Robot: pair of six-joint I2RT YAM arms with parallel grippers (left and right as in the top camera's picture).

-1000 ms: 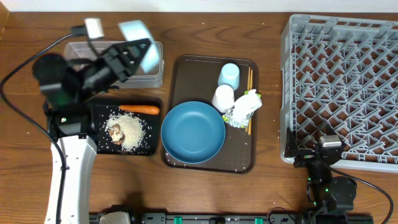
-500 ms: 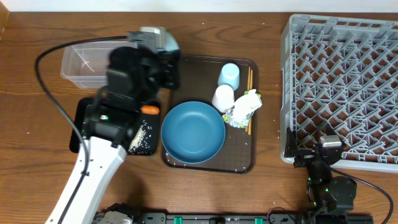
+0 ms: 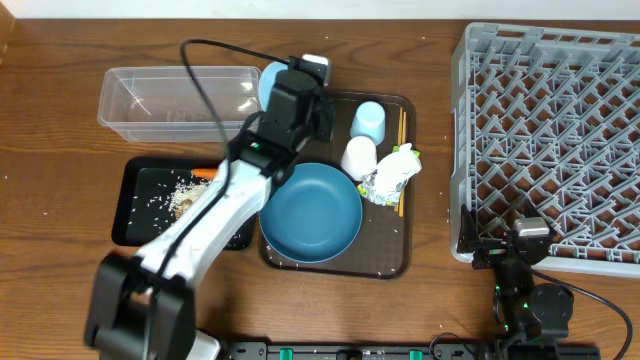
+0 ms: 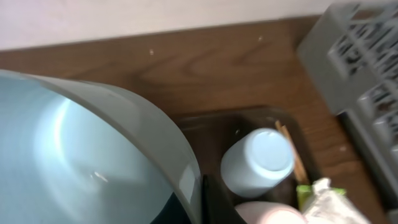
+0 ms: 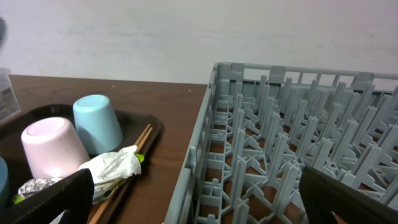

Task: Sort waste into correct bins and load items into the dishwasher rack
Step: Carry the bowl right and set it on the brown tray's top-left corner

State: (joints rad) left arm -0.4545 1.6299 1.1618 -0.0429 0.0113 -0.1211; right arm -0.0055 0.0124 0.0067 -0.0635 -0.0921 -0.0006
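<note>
I next need to move my left gripper down to the right in the overhead view and let go of the small pale blue bowl's rim, as the tray's bare bottom by the pale blue cup lies below.
My left gripper (image 3: 287, 84) is shut on the rim of the small pale blue bowl (image 3: 270, 78), held above the back-left corner of the brown serving tray (image 3: 400, 262). In the left wrist view that bowl (image 4: 81, 155) fills the left side. On the tray sit the large dark blue bowl (image 3: 311, 213), an upturned white cup (image 3: 358, 158), a pale blue cup (image 3: 368, 121), chopsticks (image 3: 402, 130) and the crumpled wrapper (image 3: 390, 176). Rice (image 3: 160, 196) and a carrot end (image 3: 205, 172) lie in the black tray (image 3: 135, 235). My right gripper (image 3: 515, 246) stands open by the dishwasher rack (image 3: 550, 130).
The clear tub (image 3: 170, 96) stands behind the black tray, just left of the held bowl. My left arm crosses the black tray and hides part of it. In the right wrist view the rack (image 5: 298, 137) rises straight ahead, with the cups (image 5: 98, 123) and wrapper (image 5: 109, 167) to the left.
My left arm has swung right with the small pale blue bowl, from above the clear tub to the serving tray's back-left corner. The right arm has not moved.
</note>
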